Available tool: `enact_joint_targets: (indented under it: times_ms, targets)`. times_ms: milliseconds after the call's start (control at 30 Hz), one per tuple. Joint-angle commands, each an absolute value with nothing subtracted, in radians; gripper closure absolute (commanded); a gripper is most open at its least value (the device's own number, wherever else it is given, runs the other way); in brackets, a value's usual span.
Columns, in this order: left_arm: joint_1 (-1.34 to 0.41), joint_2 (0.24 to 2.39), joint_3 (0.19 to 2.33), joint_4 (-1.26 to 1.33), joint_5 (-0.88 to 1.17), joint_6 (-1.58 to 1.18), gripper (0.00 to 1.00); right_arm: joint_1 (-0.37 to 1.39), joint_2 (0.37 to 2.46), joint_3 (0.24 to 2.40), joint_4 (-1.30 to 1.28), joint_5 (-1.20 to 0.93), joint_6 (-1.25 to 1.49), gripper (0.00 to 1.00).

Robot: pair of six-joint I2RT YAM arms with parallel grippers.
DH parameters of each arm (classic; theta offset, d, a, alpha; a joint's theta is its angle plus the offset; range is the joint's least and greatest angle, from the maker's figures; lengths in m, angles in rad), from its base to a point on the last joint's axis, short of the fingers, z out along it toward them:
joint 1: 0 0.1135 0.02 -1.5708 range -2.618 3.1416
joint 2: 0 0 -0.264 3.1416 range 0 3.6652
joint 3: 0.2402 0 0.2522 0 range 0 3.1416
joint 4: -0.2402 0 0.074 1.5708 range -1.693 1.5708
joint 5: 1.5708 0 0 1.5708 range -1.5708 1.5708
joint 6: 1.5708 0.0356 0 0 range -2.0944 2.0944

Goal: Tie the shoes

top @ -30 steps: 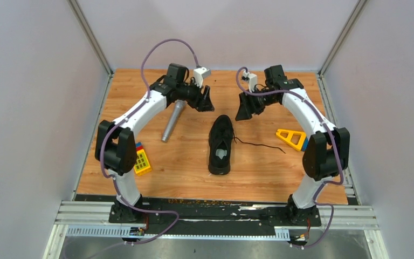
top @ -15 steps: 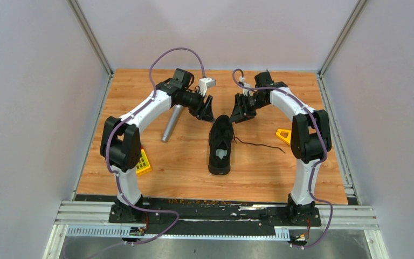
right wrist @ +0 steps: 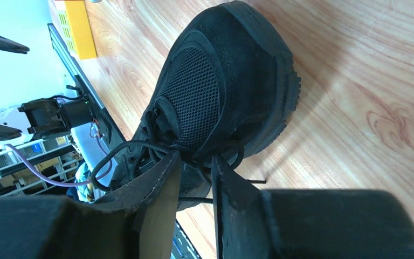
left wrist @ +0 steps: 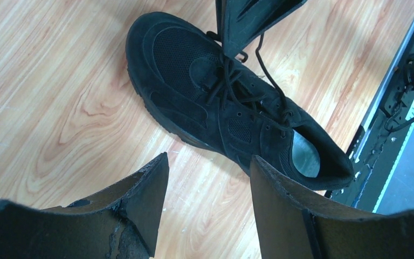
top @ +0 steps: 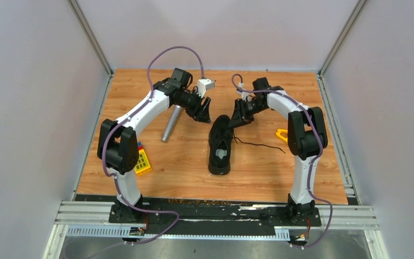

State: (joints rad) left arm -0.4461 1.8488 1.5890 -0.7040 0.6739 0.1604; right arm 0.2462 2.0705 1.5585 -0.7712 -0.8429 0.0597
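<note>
The left gripper lifts and tilts over the shoe's toe toward the right gripper next, to close on the lace loop, because the right gripper's fingers meet the laces.
The black shoe [top: 220,144] lies on the wooden table with its toe to the far side and its pale insole showing. One loose lace [top: 261,144] trails to the right. My left gripper [top: 204,112] is open and empty, just off the toe's left side; in the left wrist view [left wrist: 209,162] it hovers above bare wood beside the shoe [left wrist: 215,91]. My right gripper [top: 237,117] is at the shoe's right front. In the right wrist view [right wrist: 197,159] its jaws stand a narrow gap apart, with the tips against the tangled laces [right wrist: 140,148] of the shoe [right wrist: 221,81].
A silver microphone [top: 171,123] lies left of the shoe under the left arm. A yellow toy block [top: 142,161] sits near the left arm's elbow. A yellow triangle piece [top: 282,135] is partly hidden behind the right arm. Grey walls close in three sides.
The right gripper has moved inward toward the shoe's toe, and the left has moved toward the near side. The right gripper has come down onto the laces and its jaws have narrowed. The shoe has not moved.
</note>
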Motion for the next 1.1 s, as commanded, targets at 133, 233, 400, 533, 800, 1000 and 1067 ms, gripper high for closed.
enact_joint_targets:
  times_ms: [133,233,400,533,800,1000,1067]
  targets:
    - [-0.443,1.787,1.616,-0.737,0.670,0.214,0.35,0.249,2.052,1.624,-0.740,-0.903,0.056,0.98]
    - [-0.444,1.778,1.611,-0.697,0.701,0.210,0.34,0.248,1.971,1.637,-0.760,-0.948,0.034,1.00]
    - [-0.443,1.699,1.502,-0.474,0.793,0.163,0.29,0.248,1.835,1.638,-0.817,-1.070,-0.021,1.00]
    - [-0.444,1.627,1.378,-0.230,0.885,0.121,0.26,0.249,1.793,1.678,-0.893,-1.192,-0.060,1.00]
    - [-0.471,1.628,1.332,-0.074,1.002,0.111,0.26,0.249,1.824,1.762,-0.916,-1.335,0.044,1.00]
    - [-0.508,1.632,1.301,0.031,1.036,0.101,0.26,0.252,1.850,1.747,-0.836,-1.454,0.288,1.00]
    - [-0.518,1.639,1.303,0.052,1.054,0.091,0.27,0.252,1.850,1.737,-0.815,-1.473,0.333,1.00]
